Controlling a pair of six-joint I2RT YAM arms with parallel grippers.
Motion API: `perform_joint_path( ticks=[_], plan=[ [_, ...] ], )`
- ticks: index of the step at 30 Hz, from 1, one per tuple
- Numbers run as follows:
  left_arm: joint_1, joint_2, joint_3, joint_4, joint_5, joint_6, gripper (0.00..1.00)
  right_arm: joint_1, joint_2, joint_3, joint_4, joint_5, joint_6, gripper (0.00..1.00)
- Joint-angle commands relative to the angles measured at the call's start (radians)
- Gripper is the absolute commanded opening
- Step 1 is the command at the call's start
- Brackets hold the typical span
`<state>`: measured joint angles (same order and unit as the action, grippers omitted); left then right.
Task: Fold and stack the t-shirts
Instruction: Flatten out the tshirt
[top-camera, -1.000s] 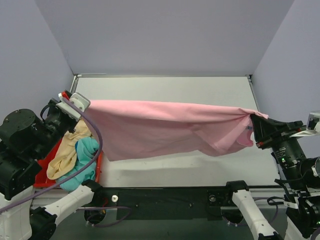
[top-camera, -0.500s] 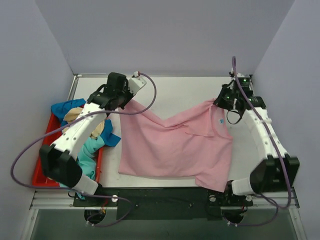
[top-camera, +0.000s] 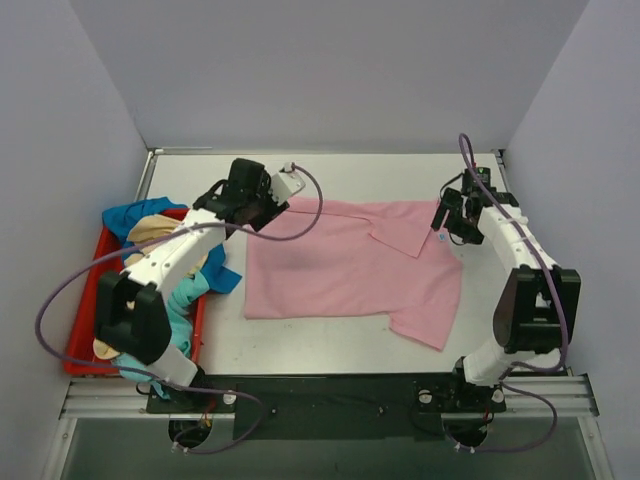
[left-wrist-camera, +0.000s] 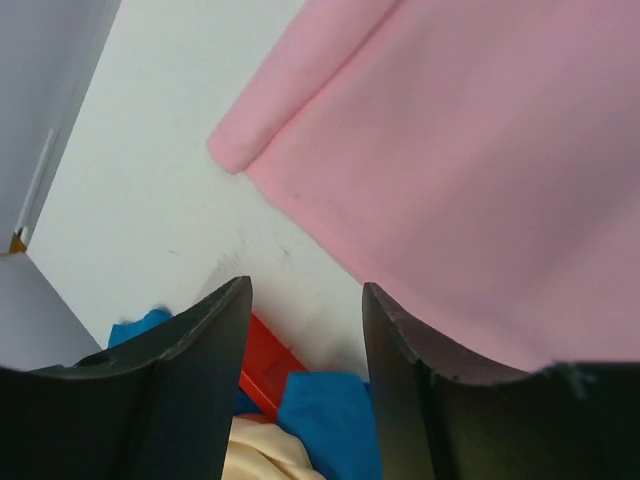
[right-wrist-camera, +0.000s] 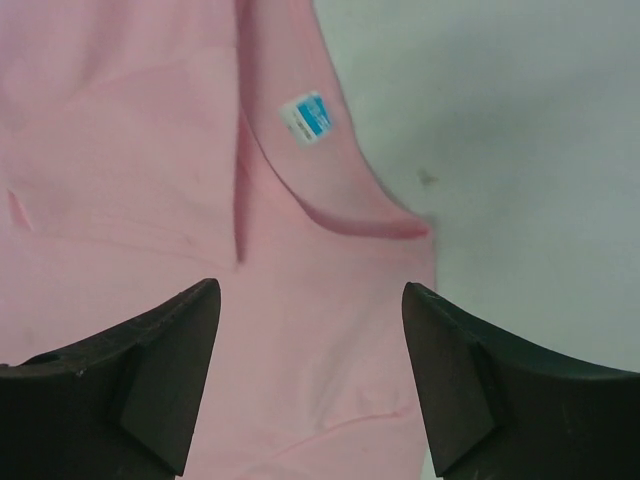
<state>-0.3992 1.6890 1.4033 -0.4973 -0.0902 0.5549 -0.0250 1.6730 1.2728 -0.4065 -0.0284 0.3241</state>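
The shirt's near corner by the tray is uncovered, back of my left gripper and below it. My left gripper will next move back and lower its fingers onto that corner.
The light pink t-shirt (top-camera: 350, 270) lies spread on the white table (top-camera: 400, 180), one sleeve sticking out at its near right corner. My left gripper (top-camera: 258, 216) hovers open over the shirt's far left corner (left-wrist-camera: 470, 170), nothing between its fingers (left-wrist-camera: 205, 370). My right gripper (top-camera: 448, 222) is open above the collar end, where a blue neck label (right-wrist-camera: 308, 118) shows; pink cloth (right-wrist-camera: 150, 150) lies under the gap (right-wrist-camera: 308, 295). The cream-yellow (top-camera: 150, 230), blue (top-camera: 225, 275) and teal (top-camera: 180, 300) t-shirts are heaped in the tray.
A red plastic tray (top-camera: 85, 320) stands at the table's left edge, with blue cloth spilling over its right rim towards the pink shirt. Grey walls close the table in on three sides. A cable loops from each wrist.
Both grippers have opened and let go of the pink t-shirt. It hung stretched between them a second ago and now lies flat on the table.
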Motion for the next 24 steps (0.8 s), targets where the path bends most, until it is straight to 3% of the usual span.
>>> perform_joint_path(
  ticks=[1, 5, 9, 12, 15, 24],
  plan=[
    [-0.122, -0.259, -0.218, -0.05, 0.184, 0.184, 0.57, -0.016, -0.147, -0.183, -0.072, 0.119, 0.099, 0.68],
    [-0.171, -0.345, -0.432, -0.078, 0.234, 0.316, 0.61, -0.021, -0.186, -0.323, -0.121, 0.079, 0.165, 0.67],
    [-0.188, -0.342, -0.552, -0.041, 0.221, 0.352, 0.68, -0.018, -0.283, -0.509, -0.112, 0.044, 0.213, 0.66],
    [-0.207, -0.31, -0.598, -0.021, 0.23, 0.366, 0.7, -0.018, -0.358, -0.616, -0.112, 0.038, 0.236, 0.66],
    [-0.213, -0.256, -0.641, 0.005, 0.195, 0.379, 0.7, -0.01, -0.377, -0.629, -0.132, -0.04, 0.292, 0.66],
    [-0.179, -0.166, -0.718, 0.183, 0.106, 0.355, 0.66, 0.019, -0.489, -0.731, -0.213, -0.027, 0.411, 0.66]
  ],
)
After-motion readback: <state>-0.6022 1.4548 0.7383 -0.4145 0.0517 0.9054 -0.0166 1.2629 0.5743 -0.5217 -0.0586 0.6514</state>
